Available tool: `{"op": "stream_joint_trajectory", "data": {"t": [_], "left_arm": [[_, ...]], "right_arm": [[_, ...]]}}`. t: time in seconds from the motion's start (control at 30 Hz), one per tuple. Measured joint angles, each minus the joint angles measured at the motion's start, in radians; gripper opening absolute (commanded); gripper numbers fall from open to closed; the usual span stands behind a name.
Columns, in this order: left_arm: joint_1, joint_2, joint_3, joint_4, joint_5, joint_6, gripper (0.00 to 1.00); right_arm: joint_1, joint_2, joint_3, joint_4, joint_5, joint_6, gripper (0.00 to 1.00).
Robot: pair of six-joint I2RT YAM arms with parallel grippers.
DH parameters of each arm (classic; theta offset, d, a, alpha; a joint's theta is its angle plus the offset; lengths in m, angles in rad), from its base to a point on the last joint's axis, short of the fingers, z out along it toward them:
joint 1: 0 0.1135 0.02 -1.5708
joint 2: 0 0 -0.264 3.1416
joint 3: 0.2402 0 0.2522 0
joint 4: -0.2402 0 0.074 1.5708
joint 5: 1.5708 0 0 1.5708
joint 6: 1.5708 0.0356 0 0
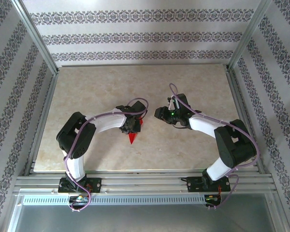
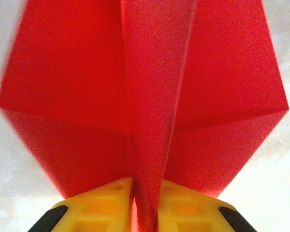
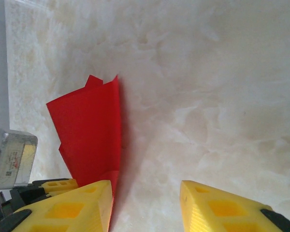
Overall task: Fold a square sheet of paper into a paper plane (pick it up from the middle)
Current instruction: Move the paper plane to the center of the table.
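Note:
My left gripper carries the plane (image 3: 89, 130) outward by its centre fold next, then releases it there, since bare tabletop lies outward of my left gripper.
The red sheet of paper (image 1: 133, 137) is folded into a pointed paper plane shape, its tip aimed at the near edge of the table. In the left wrist view its two wings (image 2: 77, 96) spread to either side of a narrow centre fold. My left gripper (image 2: 145, 210) is shut on that centre fold and holds the plane over the table's middle (image 1: 130, 126). My right gripper (image 3: 145, 188) stands open just right of the plane (image 3: 89, 130), nothing between its yellow fingers (image 3: 217, 203). From above, it (image 1: 159, 114) is a short gap away from the left one.
The marble-look tabletop (image 1: 198, 87) is bounded by an aluminium frame (image 1: 145, 181) along the near edge and patterned walls on three sides. Part of the left wrist's grey housing (image 3: 12, 159) shows at the right wrist view's left edge.

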Motion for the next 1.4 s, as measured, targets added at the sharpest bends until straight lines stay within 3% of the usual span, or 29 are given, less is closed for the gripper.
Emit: {"op": "stream_joint_trajectory", "data": {"t": [0.2, 0.53, 0.6, 0.77, 0.9, 1.13, 1.4], "left_arm": [[-0.006, 0.021, 0.018, -0.021, 0.000, 0.000, 0.17], [-0.011, 0.035, 0.039, -0.036, -0.017, 0.000, 0.05], [-0.011, 0.035, 0.043, -0.043, -0.026, 0.000, 0.05], [-0.002, 0.035, 0.097, -0.061, -0.050, 0.016, 0.05], [0.030, 0.056, 0.216, -0.075, -0.053, 0.053, 0.05], [0.113, 0.231, 0.488, -0.093, -0.051, 0.114, 0.06], [0.153, 0.429, 0.738, -0.179, -0.037, 0.147, 0.09]], "right_arm": [[-0.004, -0.002, -0.011, -0.003, 0.017, 0.000, 0.43], [-0.008, -0.023, -0.020, -0.015, 0.032, 0.000, 0.47], [-0.011, -0.038, -0.022, -0.021, 0.041, -0.001, 0.53], [-0.039, -0.127, -0.039, -0.064, 0.108, -0.039, 0.83], [-0.061, -0.230, -0.050, -0.113, 0.193, -0.095, 0.98], [-0.106, -0.348, -0.062, -0.178, 0.291, -0.178, 0.98], [-0.119, -0.354, -0.098, -0.220, 0.305, -0.195, 0.98]]}}
